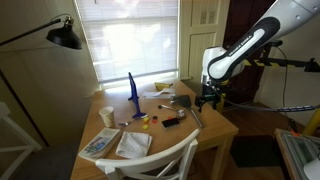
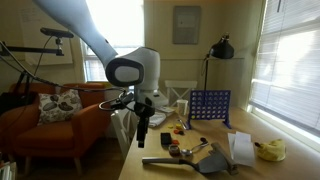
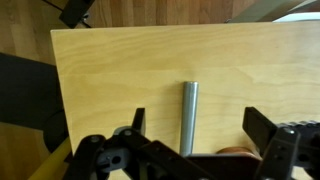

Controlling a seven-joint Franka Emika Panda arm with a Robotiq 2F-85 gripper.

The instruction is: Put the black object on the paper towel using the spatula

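I will move down with my gripper open, easing toward the blade, onto the thin silvery handle [image 2: 166, 161] below it, because the handle already runs between both fingers.
The spatula [image 1: 186, 106] lies on the wooden table [image 1: 215, 128], grey blade toward the middle and thin handle toward the table edge. In the wrist view its silvery handle [image 3: 189, 112] runs straight between my two fingers. My gripper [image 3: 197, 128] is open and hangs just above the handle end; it shows in both exterior views [image 1: 208, 98] [image 2: 143, 138]. The black object [image 1: 172, 122] lies on the table near the blade. The paper towel [image 1: 133, 143] lies crumpled further along the table, also seen in an exterior view [image 2: 240, 148].
A tall blue upright piece [image 1: 131, 88] stands mid-table, also in an exterior view [image 2: 209, 106]. A white cup [image 1: 107, 115], a magazine [image 1: 100, 146] and small red and yellow bits lie nearby. A white chair [image 1: 165, 162] stands at the table's near side. An orange armchair [image 2: 50, 125] is beside the table.
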